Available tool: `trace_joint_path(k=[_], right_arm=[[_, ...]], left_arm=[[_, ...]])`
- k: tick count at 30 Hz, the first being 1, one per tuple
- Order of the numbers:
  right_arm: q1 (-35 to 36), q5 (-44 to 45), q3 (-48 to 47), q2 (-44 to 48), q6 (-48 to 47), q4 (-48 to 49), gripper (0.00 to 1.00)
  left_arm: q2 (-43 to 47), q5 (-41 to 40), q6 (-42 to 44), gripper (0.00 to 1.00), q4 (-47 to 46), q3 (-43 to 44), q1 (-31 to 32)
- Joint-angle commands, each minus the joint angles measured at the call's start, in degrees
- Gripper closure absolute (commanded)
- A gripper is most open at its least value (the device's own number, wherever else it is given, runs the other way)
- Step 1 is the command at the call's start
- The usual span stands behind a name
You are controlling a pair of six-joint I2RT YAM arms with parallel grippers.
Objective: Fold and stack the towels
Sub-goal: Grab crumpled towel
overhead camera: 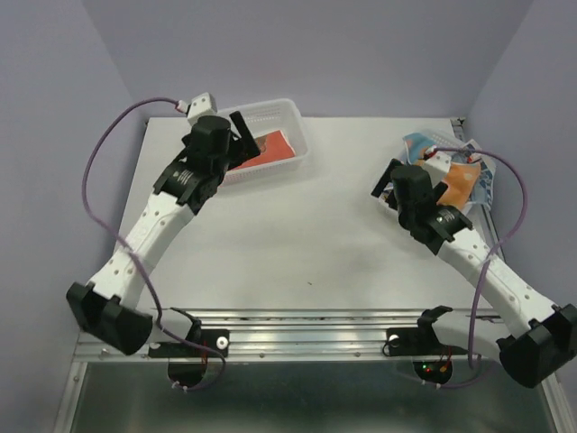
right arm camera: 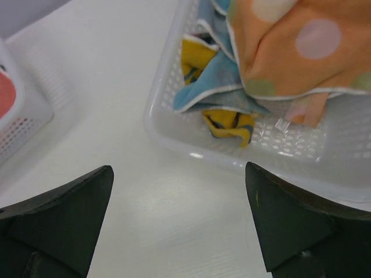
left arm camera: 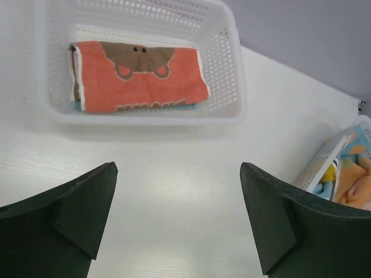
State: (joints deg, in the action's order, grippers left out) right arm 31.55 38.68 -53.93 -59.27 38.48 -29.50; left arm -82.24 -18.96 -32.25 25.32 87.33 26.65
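Observation:
The right gripper moves away from my base past the basket's near side next, then goes down to the orange dotted towel (overhead camera: pixel 461 183) (right arm camera: pixel 303 51).
A folded red-orange towel (left arm camera: pixel 139 75) with a brown bear print lies flat in the left white basket (left arm camera: pixel 232 110), with a pale blue edge showing under it. My left gripper (left arm camera: pixel 178 171) hangs open over bare table just in front of that basket, holding nothing. In the right white basket (right arm camera: pixel 174 133) lies a crumpled pile: an orange towel with coloured dots (right arm camera: pixel 290 52) on top of a light blue towel (right arm camera: pixel 214 87), with a yellow striped cloth under them. My right gripper (right arm camera: pixel 179 174) is open and empty over the table beside that basket's near wall.
The left basket (overhead camera: pixel 270 144) sits at the table's back left and the right basket (overhead camera: pixel 455 171) at the back right edge. White tabletop (overhead camera: pixel 306 225) lies between the two arms. Purple walls close the back and sides.

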Motion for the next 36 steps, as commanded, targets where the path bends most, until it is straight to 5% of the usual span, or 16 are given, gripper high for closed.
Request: trace_joint_path(k=[1,8,15,16,17,23,30,36], right_arm=[[-11.84,-1.82,-8.8,-8.11,-5.59,3.47,0.0],[-24.76,-5.43,-18.56,-24.02,-9.73,6.99,0.0],[-28.12,-8.79,-25.78,-38.27,-12.55,8.49,0.06],[-28.21,-8.01,-26.92,-39.25,-12.64,8.4,0.12],[-28.3,-7.83,-27.45,-40.22,-12.9,8.4,0.38],[-28.47,-7.12,-27.11,-38.48,-12.64,8.04,0.99],[-28.39,-11.33,-24.9,-26.97,-14.48,7.97,0.99],[-28.39,-26.78,-33.5,-19.49,-15.63,-1.86,0.99]], left_arm=[[11.72,-1.26,-1.32,0.01,-9.66,-18.18,-0.55],[25.01,0.32,-6.5,0.01,-13.37,-36.68,-0.38],[24.14,0.77,-5.98,0.01,-14.25,-37.94,-0.38],[24.05,0.51,-5.9,0.01,-14.25,-37.93,-0.38],[23.71,0.42,-5.89,0.01,-14.25,-37.93,-0.38],[23.35,0.94,-6.07,0.01,-14.6,-38.11,-0.38],[23.61,2.96,-5.98,0.01,-15.13,-38.55,-0.38],[25.28,3.93,-6.6,0.01,-15.39,-39.52,-0.38]])
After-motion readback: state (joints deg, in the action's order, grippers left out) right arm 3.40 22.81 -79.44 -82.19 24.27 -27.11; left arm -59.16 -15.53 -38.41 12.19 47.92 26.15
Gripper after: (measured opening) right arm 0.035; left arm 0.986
